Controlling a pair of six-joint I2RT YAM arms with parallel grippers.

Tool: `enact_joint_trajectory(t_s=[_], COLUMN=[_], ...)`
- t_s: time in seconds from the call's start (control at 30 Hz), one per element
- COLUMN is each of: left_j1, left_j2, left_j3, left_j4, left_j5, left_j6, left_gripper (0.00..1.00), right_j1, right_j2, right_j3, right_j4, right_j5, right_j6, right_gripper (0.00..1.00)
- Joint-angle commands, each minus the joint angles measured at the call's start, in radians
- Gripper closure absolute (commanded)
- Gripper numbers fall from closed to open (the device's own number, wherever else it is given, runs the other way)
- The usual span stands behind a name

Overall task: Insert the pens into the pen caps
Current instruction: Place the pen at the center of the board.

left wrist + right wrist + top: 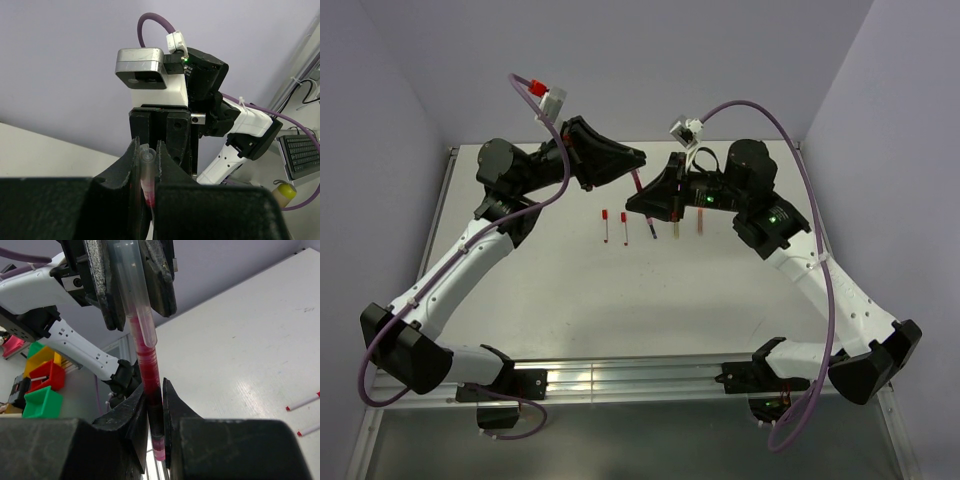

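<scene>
The capped pen will be released beside the white pens next, so my left gripper will move down with it. Bare tabletop is below my left gripper and to its left in the top view.
My right gripper [154, 387] is shut on a dark red pen [150, 371] and holds it in the air above the table. My left gripper [146, 145] is shut on a pale clear pen cap [145, 162]. In the right wrist view the clear cap [131, 295] sits over the pen's upper end, in line with it. In the top view the left gripper [638, 160] and the right gripper [638, 205] meet tip to tip, with the red pen [636, 184] between them.
Several more pens lie in a row on the white table [620, 300] below the grippers: two white ones with red ends [605, 228] [624, 228], a dark one [651, 228], an olive one [676, 230] and an orange one [700, 222]. Purple cables loop above both arms.
</scene>
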Motion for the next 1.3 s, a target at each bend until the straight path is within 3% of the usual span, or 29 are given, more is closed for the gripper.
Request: enact_joint_trajectory(t_s=[0.0, 0.27, 0.43, 0.63, 0.83, 1.03, 1.17, 1.27], left_j1=[-0.044, -0.038, -0.019, 0.025, 0.105, 0.199, 0.240, 0.248], left_j2=[-0.035, -0.010, 0.000, 0.008, 0.049, 0.126, 0.261, 0.357], left_j3=[-0.034, 0.091, 0.138, 0.180, 0.276, 0.351, 0.406, 0.431], left_j4=[-0.110, -0.351, -0.399, -0.388, -0.498, -0.753, -1.010, -1.089], left_j5=[0.390, 0.215, 0.120, 0.039, -0.061, -0.165, -0.320, -0.453], left_j6=[-0.037, 0.087, 0.100, 0.066, 0.080, 0.179, 0.276, 0.325], left_gripper=[1.00, 1.00, 1.00, 1.00, 1.00, 0.99, 1.00, 1.00], right_j1=[-0.098, -0.098, -0.098, -0.096, -0.095, -0.095, -0.096, -0.095], right_j2=[-0.038, -0.019, -0.024, -0.032, -0.087, -0.124, -0.092, -0.087], right_j3=[0.062, 0.095, 0.097, 0.100, 0.028, -0.018, 0.006, 0.008], right_j4=[0.346, 0.274, 0.222, 0.157, 0.088, -0.019, -0.079, -0.096], right_j5=[0.230, 0.197, 0.180, 0.163, 0.198, 0.405, 0.488, 0.514], right_j6=[0.082, 0.067, 0.041, 0.018, -0.007, -0.042, -0.059, -0.070], right_gripper=[1.00, 0.98, 0.72, 0.53, 0.45, 0.39, 0.39, 0.39])
